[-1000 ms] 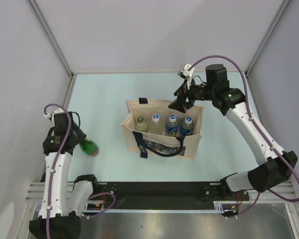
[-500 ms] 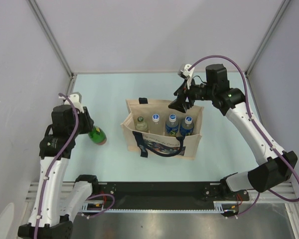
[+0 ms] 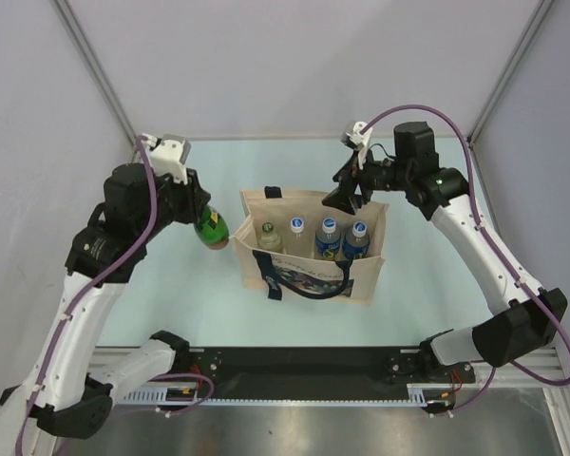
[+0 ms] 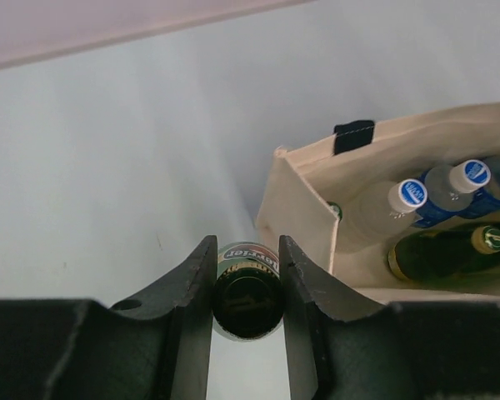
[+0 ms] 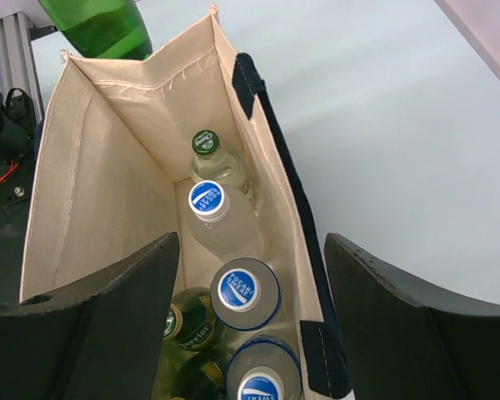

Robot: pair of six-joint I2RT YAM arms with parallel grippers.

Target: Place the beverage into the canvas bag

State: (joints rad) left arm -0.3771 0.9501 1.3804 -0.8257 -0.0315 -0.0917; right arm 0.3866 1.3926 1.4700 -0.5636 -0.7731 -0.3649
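Observation:
The left gripper carries the bottle over the bag's side and down next, then releases it, as the bag's free bottom lies below, to its right in the top view.
The beverage, a green glass bottle (image 3: 212, 228), hangs in the air just left of the canvas bag (image 3: 361, 280), with my left gripper (image 3: 201, 217) shut on it. In the left wrist view the bottle (image 4: 248, 296) sits between both fingers of this gripper (image 4: 247, 243), beside the bag's near corner (image 4: 304, 208). My right gripper (image 3: 350, 198) is open over the bag's far right rim. In the right wrist view it (image 5: 250, 242) straddles the beige wall (image 5: 125, 167) and a navy handle (image 5: 275, 142), one finger inside and one outside. The green bottle (image 5: 100, 25) shows past the bag's far end.
Several bottles stand in the bag: blue-capped clear ones (image 5: 246, 292) and green ones (image 5: 187, 321). The bag stands open at mid-table with its printed panel (image 3: 304, 274) facing the arms. Grey walls and frame posts (image 3: 100, 76) close in the back and sides.
My left arm has lifted the green bottle from low at the table's left and carried it up and right, to the bag's left edge. The right arm has not moved.

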